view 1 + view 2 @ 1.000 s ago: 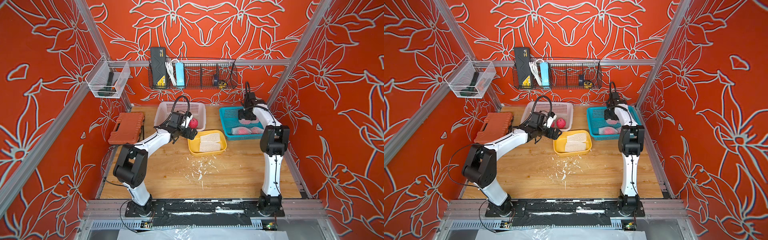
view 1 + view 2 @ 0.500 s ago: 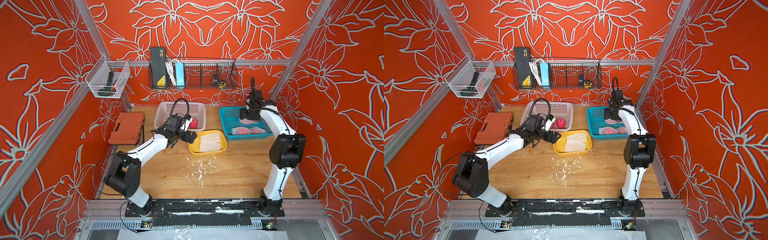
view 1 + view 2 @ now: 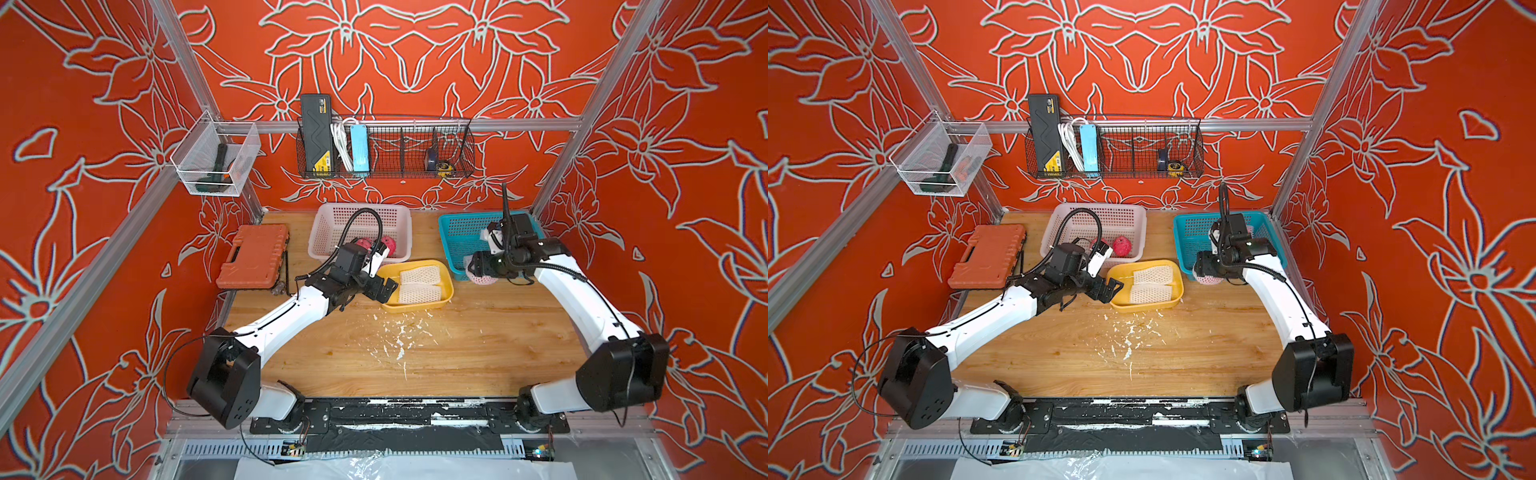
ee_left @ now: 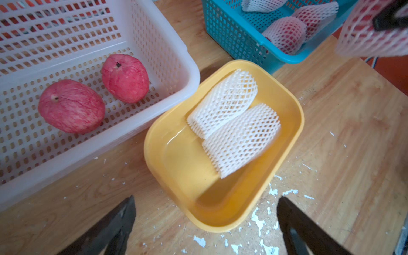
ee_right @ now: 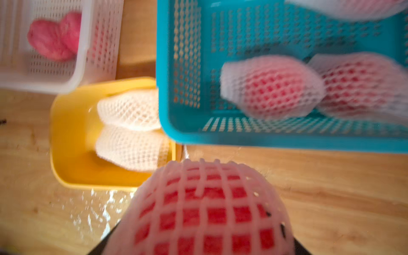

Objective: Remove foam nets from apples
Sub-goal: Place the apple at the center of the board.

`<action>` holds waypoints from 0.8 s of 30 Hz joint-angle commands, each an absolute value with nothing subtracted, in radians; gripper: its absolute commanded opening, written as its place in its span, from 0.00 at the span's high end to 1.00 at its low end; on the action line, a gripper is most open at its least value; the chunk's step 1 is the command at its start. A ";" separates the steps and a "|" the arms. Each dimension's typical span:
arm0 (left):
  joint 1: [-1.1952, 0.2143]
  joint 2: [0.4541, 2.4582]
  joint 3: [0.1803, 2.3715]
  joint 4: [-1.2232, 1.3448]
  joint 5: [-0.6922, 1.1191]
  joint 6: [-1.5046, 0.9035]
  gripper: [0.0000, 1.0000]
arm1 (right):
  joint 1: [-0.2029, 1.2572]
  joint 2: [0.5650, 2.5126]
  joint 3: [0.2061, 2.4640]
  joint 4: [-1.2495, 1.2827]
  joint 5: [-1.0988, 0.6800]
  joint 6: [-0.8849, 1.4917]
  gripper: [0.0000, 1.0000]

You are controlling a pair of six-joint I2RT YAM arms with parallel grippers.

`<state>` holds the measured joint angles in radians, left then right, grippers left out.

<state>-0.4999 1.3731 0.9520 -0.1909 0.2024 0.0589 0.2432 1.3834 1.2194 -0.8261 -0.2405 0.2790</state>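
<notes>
My right gripper holds the netted apple and needs to move back and down to let it go by the tray's near corner, where clear tabletop lies below the gripper, toward my base.
My right gripper (image 3: 478, 268) is shut on a netted apple (image 3: 481, 278), held just in front of the blue basket's (image 3: 455, 232) near left corner. In the right wrist view that netted apple (image 5: 205, 209) fills the space between my fingers. More netted apples (image 5: 271, 86) (image 4: 284, 35) lie in the blue basket (image 5: 174, 88). Two bare apples (image 4: 71, 107) (image 4: 125, 78) rest in the white basket (image 4: 167, 72). Two empty foam nets (image 4: 223, 102) (image 4: 240, 139) lie in the yellow tray (image 4: 154, 136). My left gripper (image 3: 384, 289) (image 4: 205, 203) hangs open and empty at the tray's left end.
White worn patches (image 3: 399, 336) mark the wooden table in front of the yellow tray (image 3: 415, 308). An orange tool case (image 3: 253, 255) sits at the far left. A wire shelf (image 3: 386, 151) and a clear bin (image 3: 216, 160) hang on the walls.
My right gripper has come out of the blue basket with a netted apple, forward and to the left. My left gripper has drawn back from the white basket to the yellow tray, still open.
</notes>
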 commanded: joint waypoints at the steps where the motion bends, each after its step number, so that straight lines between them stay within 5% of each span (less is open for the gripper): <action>1: -0.530 1.323 0.919 -0.190 0.200 0.087 0.02 | 0.283 1.303 1.094 -0.798 -0.337 0.343 0.36; 9: -0.576 1.247 0.833 -0.183 0.201 0.110 0.02 | 0.381 1.232 0.890 -0.750 -0.340 0.364 0.36; 24: -0.610 1.284 0.780 -0.147 0.254 0.146 0.02 | 0.463 1.451 0.934 -0.697 -0.356 0.330 0.31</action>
<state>-0.5980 1.2678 0.7856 -0.1707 0.2237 0.1184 0.4549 1.4189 0.8993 -0.7113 -0.3450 0.3481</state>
